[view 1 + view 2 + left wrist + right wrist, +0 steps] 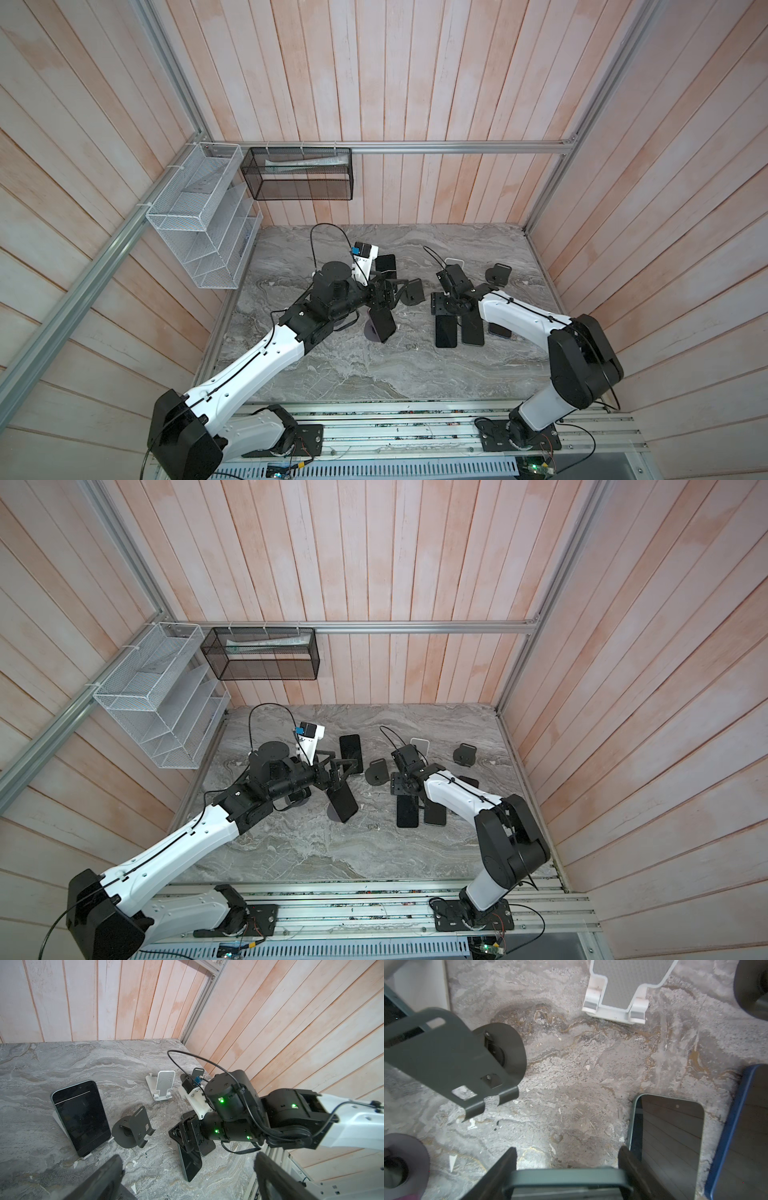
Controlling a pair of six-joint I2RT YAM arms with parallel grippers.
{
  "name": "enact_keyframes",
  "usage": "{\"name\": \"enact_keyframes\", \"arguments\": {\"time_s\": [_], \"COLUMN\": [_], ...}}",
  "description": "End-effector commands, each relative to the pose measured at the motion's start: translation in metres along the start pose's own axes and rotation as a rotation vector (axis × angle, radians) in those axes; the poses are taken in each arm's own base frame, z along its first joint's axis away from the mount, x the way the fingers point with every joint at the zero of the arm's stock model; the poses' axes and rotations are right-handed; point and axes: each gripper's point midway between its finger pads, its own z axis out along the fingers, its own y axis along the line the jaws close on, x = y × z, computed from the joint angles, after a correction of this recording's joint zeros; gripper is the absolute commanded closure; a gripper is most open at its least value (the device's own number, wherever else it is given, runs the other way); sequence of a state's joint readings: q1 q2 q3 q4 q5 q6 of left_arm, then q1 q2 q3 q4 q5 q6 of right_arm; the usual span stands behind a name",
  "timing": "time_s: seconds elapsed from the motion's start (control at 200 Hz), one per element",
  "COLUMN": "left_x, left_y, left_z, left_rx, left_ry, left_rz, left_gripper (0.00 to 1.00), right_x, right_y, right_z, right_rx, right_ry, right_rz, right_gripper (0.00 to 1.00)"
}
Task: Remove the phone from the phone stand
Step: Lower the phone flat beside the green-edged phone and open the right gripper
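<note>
My right gripper is above the bare marble [568, 1144] beside the green-edged phone. I will lower my right gripper next until the still tilted phone lies flat, and then let go of the phone.
My right gripper [568, 1154] is shut across the end of a grey-green phone [566, 1176]. In the left wrist view this phone [192, 1164] hangs tilted under the gripper with its low end at the marble top. In a top view the held phone [445, 334] is just in front of the right gripper [448, 315]. My left gripper [395, 291] is open and holds nothing. It hovers over another phone [383, 324] leaning on a stand with a round purple-grey base [370, 332]. Another phone [81, 1118] leans on a white stand [86, 1156].
An empty black stand [133, 1130], an empty white stand [163, 1086] and another black stand [498, 274] are on the marble top. A green-edged phone [670, 1130] and a blue-edged phone [737, 1136] lie flat beside the held one. Wire baskets [199, 216] hang at back left.
</note>
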State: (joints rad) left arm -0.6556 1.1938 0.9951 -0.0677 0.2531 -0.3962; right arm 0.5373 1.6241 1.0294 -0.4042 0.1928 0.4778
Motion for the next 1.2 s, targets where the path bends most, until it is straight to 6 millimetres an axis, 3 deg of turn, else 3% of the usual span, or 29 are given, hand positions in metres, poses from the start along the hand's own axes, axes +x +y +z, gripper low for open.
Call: {"name": "enact_keyframes", "arguments": {"time_s": [0.0,0.4,1.195], "left_x": [-0.018,-0.018,-0.017], "left_y": [-0.008,-0.006,-0.002], "left_z": [-0.008,-0.007,-0.007], "left_rx": [0.008,-0.005,-0.025], "left_ry": [-0.047,-0.048,-0.050], "left_rz": [0.020,0.025,0.036], "left_gripper": [0.00,0.00,0.00], "right_x": [-0.006,0.007,0.031], "right_y": [-0.005,-0.004,-0.016], "right_z": [0.008,0.039,0.060], "right_rx": [0.044,0.053,0.070], "right_ry": [-0.016,0.013,0.058], "right_rz": [-0.005,0.016,0.029], "right_gripper": [0.41,0.40,0.30]}}
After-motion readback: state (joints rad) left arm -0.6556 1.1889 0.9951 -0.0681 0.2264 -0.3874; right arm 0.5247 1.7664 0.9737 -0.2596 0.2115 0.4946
